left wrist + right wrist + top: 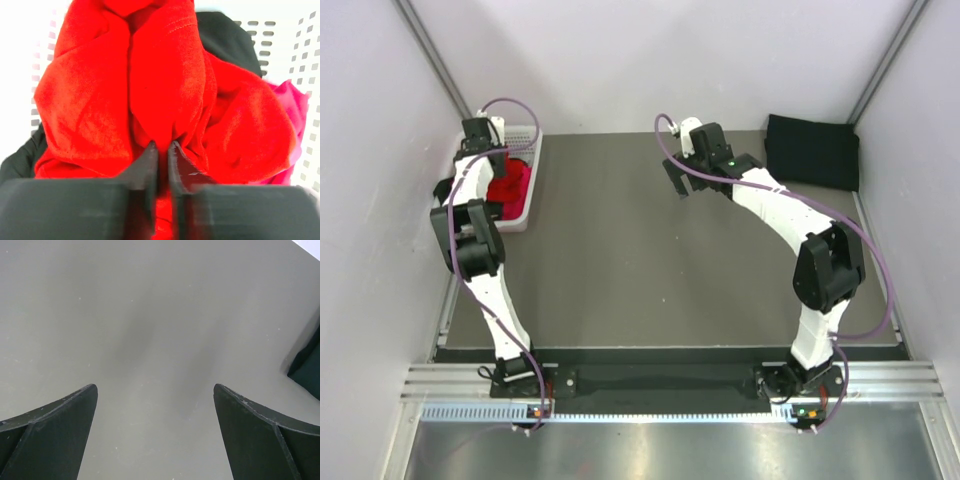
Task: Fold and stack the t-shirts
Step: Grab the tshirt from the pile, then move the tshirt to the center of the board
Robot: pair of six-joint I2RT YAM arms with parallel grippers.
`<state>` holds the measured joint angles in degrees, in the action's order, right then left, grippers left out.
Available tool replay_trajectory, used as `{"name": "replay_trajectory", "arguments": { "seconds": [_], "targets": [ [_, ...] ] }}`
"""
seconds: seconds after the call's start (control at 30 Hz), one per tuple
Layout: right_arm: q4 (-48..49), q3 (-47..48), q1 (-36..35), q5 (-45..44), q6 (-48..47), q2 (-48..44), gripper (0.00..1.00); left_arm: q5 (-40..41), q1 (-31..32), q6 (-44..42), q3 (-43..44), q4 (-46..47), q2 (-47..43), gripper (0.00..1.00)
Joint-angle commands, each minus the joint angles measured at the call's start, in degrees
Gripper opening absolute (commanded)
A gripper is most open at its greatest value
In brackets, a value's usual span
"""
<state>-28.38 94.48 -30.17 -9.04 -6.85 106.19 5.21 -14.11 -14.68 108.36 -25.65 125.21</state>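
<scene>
Next, my left gripper lifts the red t-shirt [510, 185] up out of the basket and swings toward the right gripper. It will then open while still high up to drop the shirt, since the tabletop there is bare.
A crumpled bright red t-shirt [150, 85] fills the left wrist view, lying in the white lattice basket [280, 45] on top of a black t-shirt [227, 37] and a pink one [295, 107]. My left gripper [162, 145] is shut on a fold of the red cloth, which is pinched between its dark fingertips. From above, the red t-shirt [510, 185] shows in the basket [525, 215] at the far left, under my left gripper [488, 165]. A folded black t-shirt [812, 150] lies at the far right of the table. My right gripper [155, 387] hangs open over bare table; from above the right gripper [678, 178] is near mid-table.
The dark grey table top [640, 260] stretches between the basket and the folded black shirt. Pale walls close in the back and both sides. A corner of the black shirt [307, 367] shows at the right edge of the right wrist view.
</scene>
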Motion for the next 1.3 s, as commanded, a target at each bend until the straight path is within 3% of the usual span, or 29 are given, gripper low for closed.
{"name": "replay_trajectory", "arguments": {
  "seconds": [0.0, 0.43, 0.67, 0.9, 1.27],
  "targets": [
    [1.6, 0.2, -0.8, 1.2, 0.4, 0.4, 1.0, -1.9, 0.1, 0.3, 2.3, 0.3, -2.2, 0.01],
    [1.8, 0.4, -1.1, 1.6, 0.3, -0.5, 1.0, -9.8, 6.5, 8.3, 1.3, 0.7, -16.2, 0.0],
    [2.8, -2.8, -1.2, -0.7, -1.9, -3.4, 1.0, -15.2, 12.8, 10.4, 11.8, 0.6, -20.5, 0.0],
    [5.4, -4.1, -0.9, -11.0, -7.1, -6.5, 1.0, -23.2, 21.2, 13.1, 24.3, 2.0, -21.8, 0.0],
    [2.3, -6.5, 4.1, -3.9, -9.7, -11.3, 1.0, -28.2, 29.9, 19.0, 36.6, 5.7, -20.4, 0.0]
  ]
}}
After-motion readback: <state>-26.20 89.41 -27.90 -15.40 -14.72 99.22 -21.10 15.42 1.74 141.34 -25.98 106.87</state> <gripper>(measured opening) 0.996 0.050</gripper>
